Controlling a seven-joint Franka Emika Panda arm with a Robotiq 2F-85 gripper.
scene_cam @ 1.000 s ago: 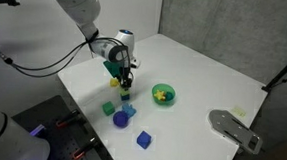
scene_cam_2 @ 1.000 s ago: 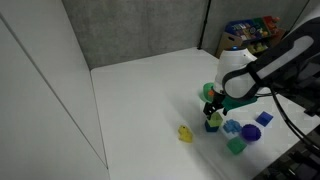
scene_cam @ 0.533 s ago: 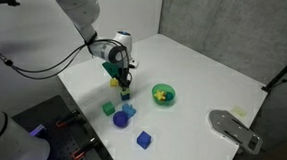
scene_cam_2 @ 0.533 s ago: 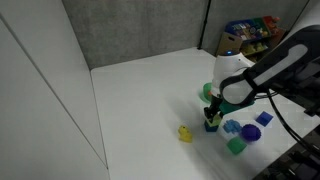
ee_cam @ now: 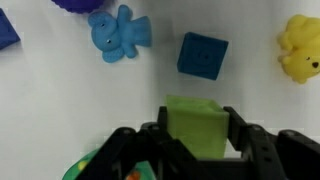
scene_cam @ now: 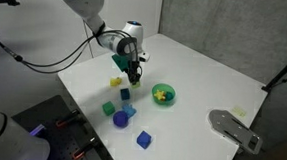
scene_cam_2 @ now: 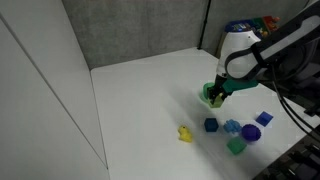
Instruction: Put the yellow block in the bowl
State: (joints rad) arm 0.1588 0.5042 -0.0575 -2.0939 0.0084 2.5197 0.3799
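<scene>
The clamped yellow block goes outward over the bowl's open top (scene_cam: 163, 94) (ee_cam: 100, 169) next and my gripper releases it there, as it still hangs beside the green bowl.
In the wrist view the yellow block (ee_cam: 195, 125), a lime cube, sits clamped between my gripper's (ee_cam: 195, 132) black fingers (ee_cam: 247, 140) and hangs above the white table. My gripper (scene_cam: 132, 69) is raised off the table, just beside the green bowl (scene_cam: 163, 95), which holds a yellow star-like piece. From the opposite side my gripper (scene_cam_2: 219, 92) hangs right at the bowl (scene_cam_2: 209, 95). The bowl's rim (ee_cam: 82, 170) shows at the lower left of the wrist view.
A dark blue cube (scene_cam: 125, 93), a flat yellow piece (scene_cam: 115, 82), a teal block (scene_cam: 109, 108), a light blue figure (scene_cam: 129, 110) and a purple ball (scene_cam: 144, 140) lie on the table (scene_cam: 204, 74). A grey object (scene_cam: 236, 129) rests near one edge.
The gripper has shut on the yellow block, lifted it off the dark blue cube and carried it from the cluster of blocks over to the bowl.
</scene>
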